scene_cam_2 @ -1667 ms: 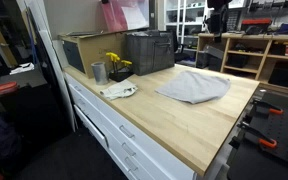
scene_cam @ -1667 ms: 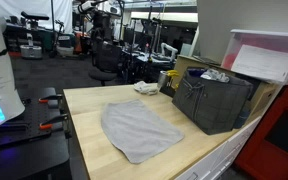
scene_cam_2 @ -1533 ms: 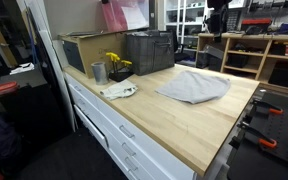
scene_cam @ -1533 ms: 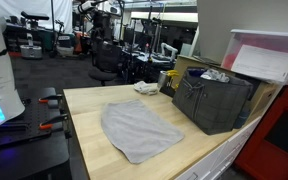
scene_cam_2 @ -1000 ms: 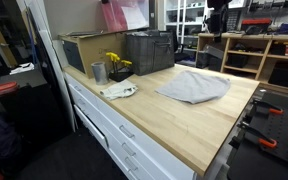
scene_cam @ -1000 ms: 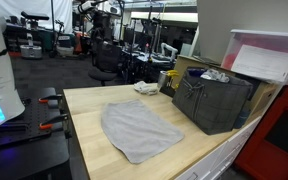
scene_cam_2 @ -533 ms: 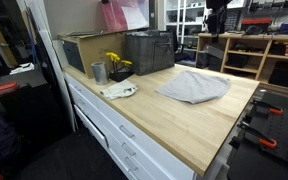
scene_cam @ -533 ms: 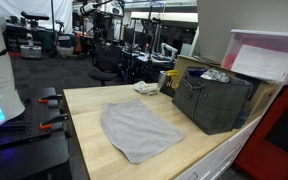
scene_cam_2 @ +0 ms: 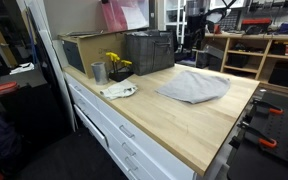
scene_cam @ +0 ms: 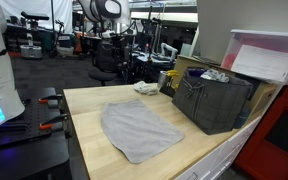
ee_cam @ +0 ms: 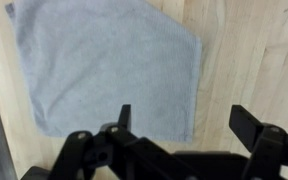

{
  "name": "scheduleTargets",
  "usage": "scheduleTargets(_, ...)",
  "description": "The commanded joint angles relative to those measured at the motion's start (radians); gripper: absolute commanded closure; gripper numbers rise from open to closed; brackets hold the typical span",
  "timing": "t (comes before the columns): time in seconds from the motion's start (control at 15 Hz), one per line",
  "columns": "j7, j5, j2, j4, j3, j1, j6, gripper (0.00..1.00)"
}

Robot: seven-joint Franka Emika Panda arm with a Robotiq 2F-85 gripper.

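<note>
My gripper should go down and toward the crate, turning a little, onto the corner of the grey cloth (scene_cam: 139, 128) that is nearest the white rag.
A grey cloth (scene_cam: 139, 128) lies flat on the wooden tabletop (scene_cam: 89, 105), also seen as the cloth (scene_cam_2: 192, 86) in both exterior views. In the wrist view my gripper (ee_cam: 187, 120) hangs well above the cloth (ee_cam: 104, 60), over its edge, touching nothing. Its two dark fingers (ee_cam: 124, 115) stand wide apart with nothing between them, so it is open. The robot arm (scene_cam: 110, 10) shows at the top of both exterior views, high above the far side of the table, as does the arm (scene_cam_2: 194, 18).
A dark mesh crate (scene_cam: 212, 100) stands along one table edge, with a metal cup (scene_cam_2: 98, 72), yellow flowers (scene_cam_2: 116, 62), a crumpled white rag (scene_cam_2: 119, 90) and a cardboard box (scene_cam_2: 84, 50) near it. A pink-lidded bin (scene_cam: 264, 55) sits behind the crate.
The arm has moved lower at the top of both exterior views, where part of it was already seen before. The cloth and the other objects have not moved.
</note>
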Motion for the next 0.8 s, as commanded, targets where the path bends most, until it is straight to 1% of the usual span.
scheduleTargets(0.0, 0.014, 0.035, 0.217, 0.139, -0.014, 0.006, 0.098, 0.0)
scheduleTargets(0.27, -0.019, 0.123, 0.447, 0.323, -0.011, 0.013, 0.146, 0.0)
scheduleTargets(0.4, -0.027, 0.167, 0.557, 0.431, -0.005, 0.013, 0.138, 0.0)
scheduleTargets(0.73, -0.025, 0.202, 0.821, 0.731, -0.007, 0.015, 0.091, 0.0)
